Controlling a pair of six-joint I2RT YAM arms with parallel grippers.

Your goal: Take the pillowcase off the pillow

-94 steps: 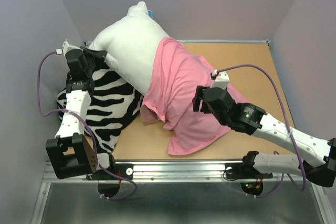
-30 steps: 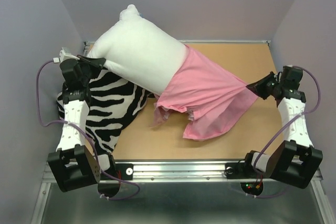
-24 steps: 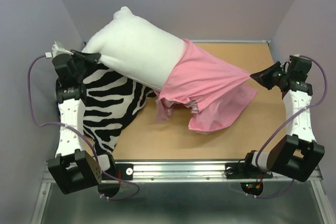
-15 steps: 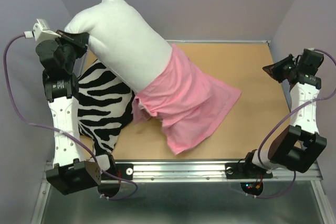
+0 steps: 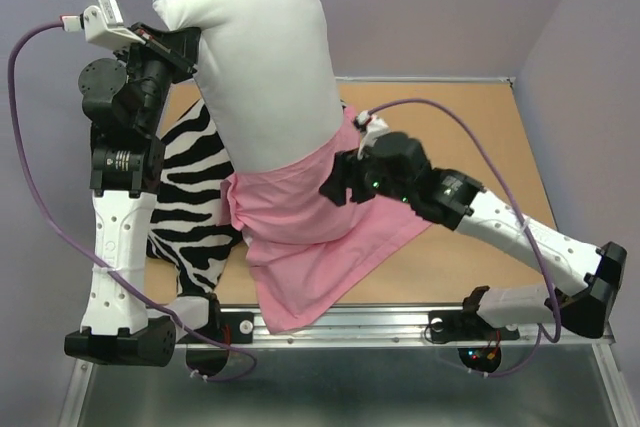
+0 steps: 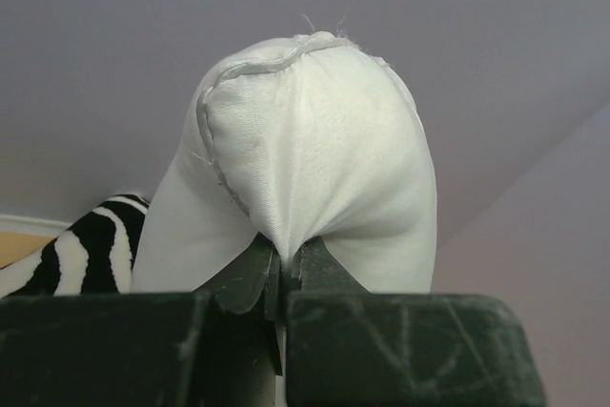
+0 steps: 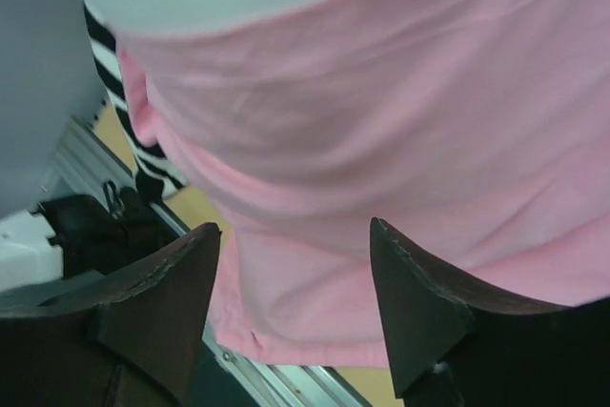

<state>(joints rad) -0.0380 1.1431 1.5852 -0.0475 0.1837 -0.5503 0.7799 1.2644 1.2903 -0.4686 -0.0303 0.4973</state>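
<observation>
The left gripper moves down toward the zebra-striped pillow (image 5: 192, 187) next and releases the white pillow's corner, since the pink pillowcase (image 5: 310, 237) covers only the white pillow's lower end.
The white pillow (image 5: 265, 57) hangs upright, lifted by its top left corner. My left gripper (image 5: 178, 50) is shut on that corner; its jaws pinch the white fabric (image 6: 315, 150) in the left wrist view. The pink pillowcase (image 5: 310, 237), matte side out, covers only the pillow's lower end and drapes down to the table's near edge. My right gripper (image 5: 335, 185) is open, right at the pillowcase's right side near the pillow. In the right wrist view its fingers (image 7: 172, 293) spread wide over the pink cloth (image 7: 381, 140), with nothing between them.
A black-and-white zebra-striped pillow (image 5: 195, 207) lies on the left under the hanging pillow. The brown tabletop (image 5: 470, 127) shows at the right and back. The metal rail (image 5: 340, 322) runs along the near edge. Purple walls close in on the left, back and right.
My left gripper has lifted the pillow from slanting to nearly upright. My right gripper lost its hold on the pillowcase at the far right, then swung in left to the cloth, open.
</observation>
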